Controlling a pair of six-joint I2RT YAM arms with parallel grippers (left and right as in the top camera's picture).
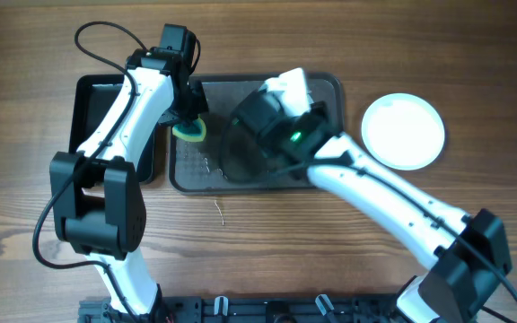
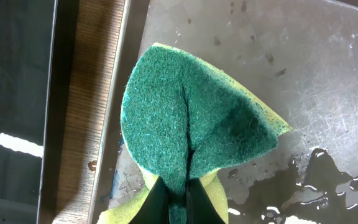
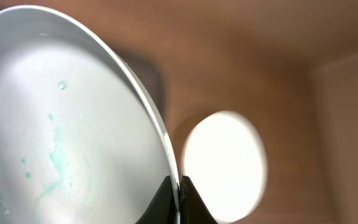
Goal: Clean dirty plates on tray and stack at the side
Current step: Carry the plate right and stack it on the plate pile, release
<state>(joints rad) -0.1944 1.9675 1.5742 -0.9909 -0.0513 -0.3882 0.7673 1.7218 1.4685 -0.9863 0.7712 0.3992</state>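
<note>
The tilted plate needs to go onto the white plate (image 3: 225, 167) at the side. My right gripper needs to swing off the tray, turn the tilted plate flat and lower it there.
My left gripper (image 2: 179, 200) is shut on a folded green and yellow sponge (image 2: 191, 118) and holds it over the left end of the dark grey tray (image 1: 191, 172). The sponge also shows in the overhead view (image 1: 189, 132). My right gripper (image 3: 180, 194) is shut on the rim of a pale plate (image 3: 73, 106), which it holds tilted on edge above the tray. A green smear (image 3: 58, 158) marks the plate's face. Another white plate (image 1: 403, 131) lies flat on the table right of the tray, and it also shows in the right wrist view (image 3: 225, 165). No third plate shows.
A smaller glossy black tray (image 1: 92, 108) lies left of the grey tray, with a strip of wooden table between them. Water puddles (image 2: 319, 180) and scratches mark the grey tray's floor. My right arm crosses the tray's right half.
</note>
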